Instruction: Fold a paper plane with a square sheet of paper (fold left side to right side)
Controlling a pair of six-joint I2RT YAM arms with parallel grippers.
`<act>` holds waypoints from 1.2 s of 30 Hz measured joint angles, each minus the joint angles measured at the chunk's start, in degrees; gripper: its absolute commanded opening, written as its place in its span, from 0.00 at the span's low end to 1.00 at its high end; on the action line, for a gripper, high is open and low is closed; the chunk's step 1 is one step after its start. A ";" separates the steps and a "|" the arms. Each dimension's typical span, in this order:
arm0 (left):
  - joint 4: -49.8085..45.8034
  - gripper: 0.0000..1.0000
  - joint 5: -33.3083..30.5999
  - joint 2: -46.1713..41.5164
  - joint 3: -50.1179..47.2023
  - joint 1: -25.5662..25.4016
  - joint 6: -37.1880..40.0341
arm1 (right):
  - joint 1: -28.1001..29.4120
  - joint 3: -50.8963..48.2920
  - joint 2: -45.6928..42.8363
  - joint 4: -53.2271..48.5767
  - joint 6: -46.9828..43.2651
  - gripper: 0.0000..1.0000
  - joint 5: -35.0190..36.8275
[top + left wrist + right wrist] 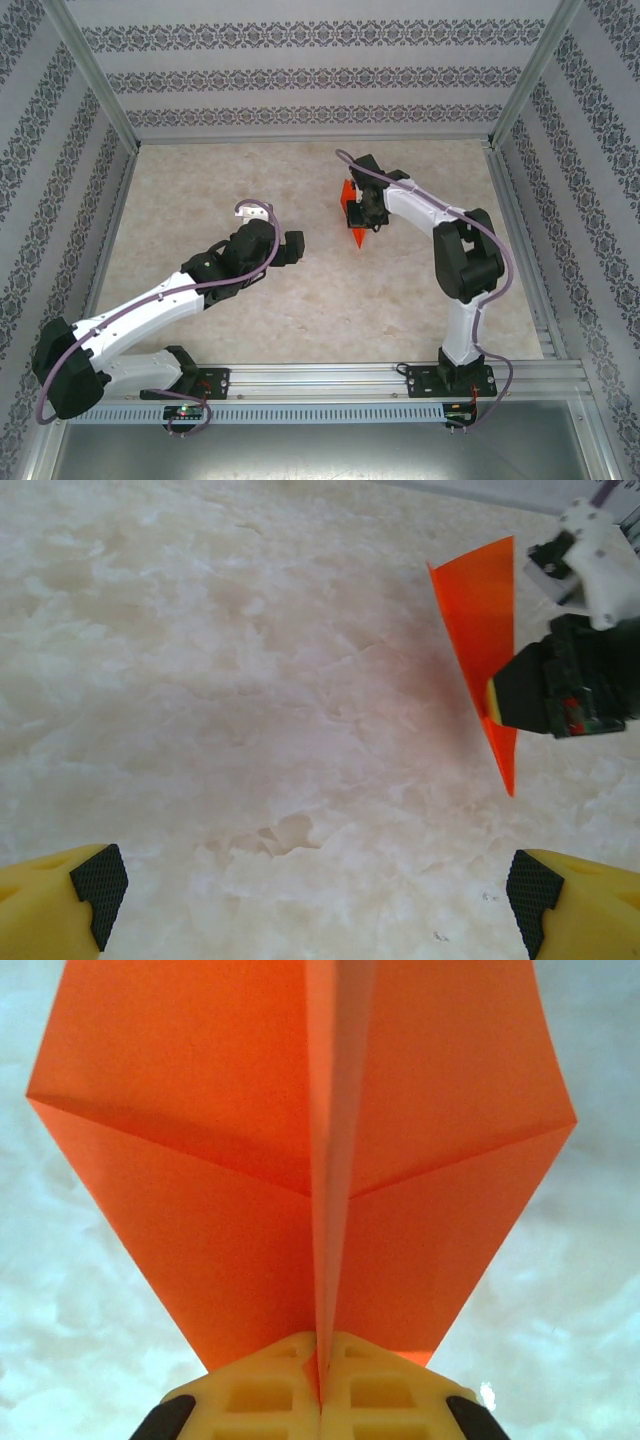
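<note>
My right gripper should go down and a little to the right toward the marbled tabletop next and let go of the plane's keel, because the paper plane (356, 238) still hangs above the table from my closed fingers.
The square sheet of paper is folded into an orange-red paper plane (200, 1190) with two wings spread to either side of a central keel. My right gripper (322, 1385) is shut on that keel, its yellow fingers (260, 1395) pressed together with the paper between them. In the top view the paper plane (356, 238) hangs at the right gripper (362, 212) near the middle of the table, sharp tip toward the arms. The left wrist view has the paper plane (478, 610) at upper right, tip down. My left gripper (293, 247) stands open to the left of it, its jaws (315, 890) wide over bare table.
The table (300, 300) has a pale marbled top. Patterned walls and metal frame posts (95, 85) close it in at the back and sides. A metal rail (330, 385) carrying the arm bases runs along the near edge.
</note>
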 measured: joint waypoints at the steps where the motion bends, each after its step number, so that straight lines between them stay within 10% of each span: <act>1: 0.00 1.00 0.00 -0.26 -0.04 0.00 0.00 | -0.39 0.98 1.20 -0.48 -0.20 0.06 0.20; 17: -0.04 1.00 -0.28 -2.47 -2.01 0.00 0.04 | -1.84 5.18 8.39 -4.39 -2.45 0.19 2.23; 36: -0.04 1.00 -1.40 -1.70 -1.79 0.33 1.27 | -1.79 0.24 -1.73 -4.74 -4.35 0.59 5.46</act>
